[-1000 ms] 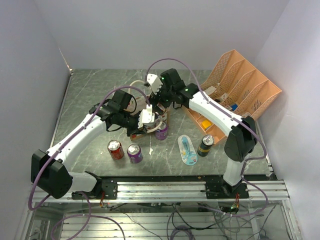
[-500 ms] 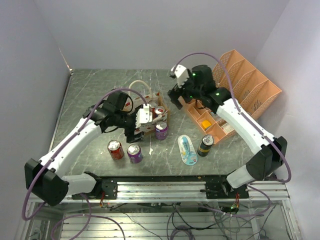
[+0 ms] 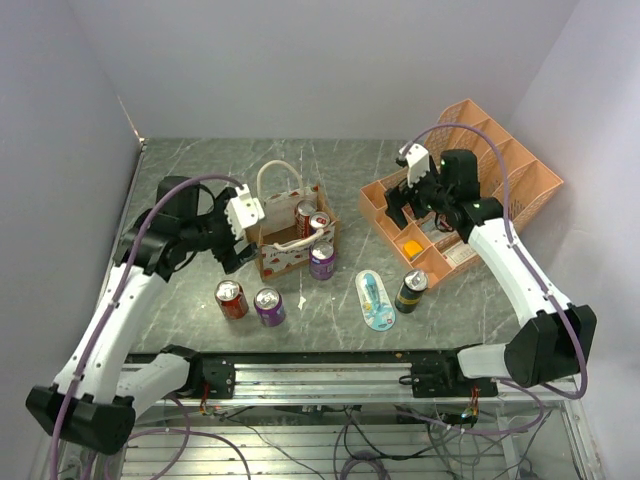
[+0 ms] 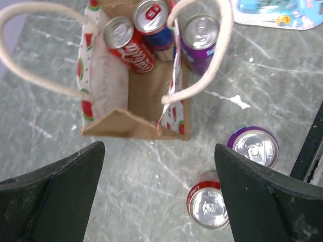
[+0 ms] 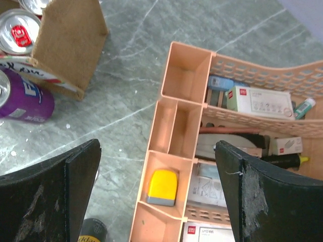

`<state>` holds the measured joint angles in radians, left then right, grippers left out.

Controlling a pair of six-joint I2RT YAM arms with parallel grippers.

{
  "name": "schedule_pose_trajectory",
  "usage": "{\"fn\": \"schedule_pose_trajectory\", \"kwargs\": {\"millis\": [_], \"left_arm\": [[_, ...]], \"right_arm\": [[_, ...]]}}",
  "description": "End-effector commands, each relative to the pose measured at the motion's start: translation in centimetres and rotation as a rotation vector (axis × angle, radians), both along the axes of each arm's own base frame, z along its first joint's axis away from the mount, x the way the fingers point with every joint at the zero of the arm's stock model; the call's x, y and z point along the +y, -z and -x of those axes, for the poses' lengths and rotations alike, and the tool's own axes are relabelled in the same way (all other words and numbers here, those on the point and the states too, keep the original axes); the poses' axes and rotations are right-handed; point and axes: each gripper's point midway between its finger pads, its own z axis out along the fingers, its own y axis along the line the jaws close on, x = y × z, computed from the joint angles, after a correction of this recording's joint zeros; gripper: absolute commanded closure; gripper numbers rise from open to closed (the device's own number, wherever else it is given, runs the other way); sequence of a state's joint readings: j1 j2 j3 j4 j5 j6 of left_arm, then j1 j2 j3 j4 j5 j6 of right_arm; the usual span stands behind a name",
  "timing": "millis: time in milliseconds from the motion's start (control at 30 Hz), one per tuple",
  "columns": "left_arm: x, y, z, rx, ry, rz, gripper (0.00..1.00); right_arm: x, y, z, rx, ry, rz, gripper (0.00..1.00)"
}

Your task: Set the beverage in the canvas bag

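The red Coke can (image 3: 229, 292) still stands outside the bag (image 3: 283, 258). Next I will bring my left gripper back and lower it around the upper part of that can.
The canvas bag (image 3: 283, 258) stands upright mid-table with its white handles raised, and it is seen from above in the left wrist view (image 4: 141, 96). Two beverage cans are inside it, a red cola can (image 4: 123, 43) and a red-and-blue can (image 4: 151, 20). A purple can (image 4: 199, 38) stands just outside its wall. My left gripper (image 3: 238, 250) hangs open to the left of the bag with nothing between its fingers (image 4: 159, 201). My right gripper (image 3: 403, 208) is open and empty above the orange organizer's front compartments (image 5: 159, 201).
A red can (image 3: 231, 298) and a purple can (image 3: 268, 306) stand near the front edge. A black-and-yellow can (image 3: 411, 290) and a flat blue package (image 3: 375, 298) lie to the right. The orange mesh organizer (image 3: 520, 185) fills the back right corner, with a yellow item (image 5: 162, 186) in one front compartment.
My left gripper opened and pulled back to the left, away from the bag. My right arm swung from over the bag to the right, above the organizer.
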<state>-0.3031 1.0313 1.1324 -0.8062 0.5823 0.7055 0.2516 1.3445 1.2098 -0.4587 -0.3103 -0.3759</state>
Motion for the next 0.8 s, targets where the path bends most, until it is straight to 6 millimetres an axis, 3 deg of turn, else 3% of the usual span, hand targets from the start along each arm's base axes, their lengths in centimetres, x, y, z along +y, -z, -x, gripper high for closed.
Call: {"fn": "schedule_pose_trajectory", "kwargs": {"millis": [0,200,333,467,767], "left_arm": [[2.9,-1.0,1.0,-0.014,-0.125,-0.063,0.01],[6.6,2.8,3.7,0.113,-0.215,-0.245,0.00],[8.0,5.4,5.5,0.225,-0.203,-0.349,0.00],[8.5,7.4,6.6,0.313,-0.175,-0.404,0.01],[9.0,11.9,7.1,0.397,-0.105,-0.481,0.00]], "right_arm": [[-0.2,-1.2,1.0,-0.052,-0.046,-0.045,0.04],[-0.9,-2.0,1.8,-0.078,-0.061,-0.049,0.04],[-0.7,-1.9,2.5,-0.071,-0.087,-0.083,0.03],[-0.7,-2.0,2.6,-0.062,-0.090,-0.100,0.03],[-1.2,-2.4,2.6,-0.083,-0.078,-0.104,0.02]]}}
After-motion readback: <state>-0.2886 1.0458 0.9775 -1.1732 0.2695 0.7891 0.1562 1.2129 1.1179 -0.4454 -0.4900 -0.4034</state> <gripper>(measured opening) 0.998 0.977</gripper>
